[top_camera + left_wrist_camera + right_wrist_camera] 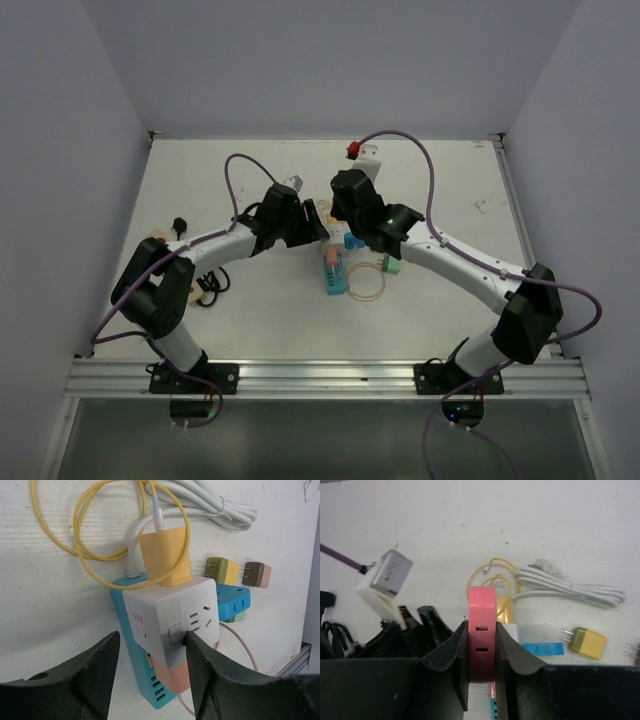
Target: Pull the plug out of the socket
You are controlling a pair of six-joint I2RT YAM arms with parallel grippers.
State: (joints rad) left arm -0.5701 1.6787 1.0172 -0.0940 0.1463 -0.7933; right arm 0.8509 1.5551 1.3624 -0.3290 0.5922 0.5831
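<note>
The robot's right gripper will next go down toward the right in the top view to let go of the pink plug (482, 605), because there is clear tabletop below the gripper on that side.
The socket is a white cube (167, 612) sitting on a teal power strip (150, 685). A yellow plug (165, 555) is plugged into its far side and a salmon block (175, 672) is attached to its near side. My left gripper (152, 637) straddles the socket: the right finger (200, 655) presses the cube beside its power button, and the left fingertip (107, 647) meets the strip's edge. My right gripper (481, 625) is shut on a thin pink plug (482, 605) with two slots, held above the strip. This plug is not in the socket.
Loose plugs lie to the right: an olive-yellow one (222, 571) and a brown-pink one (257, 575); a blue one (232, 601) is plugged into the cube's right side. A yellow cable loop (100, 530) and a white cord bundle (210, 505) lie beyond the socket. A grey-white box (387, 580) on a purple cable sits at the left.
</note>
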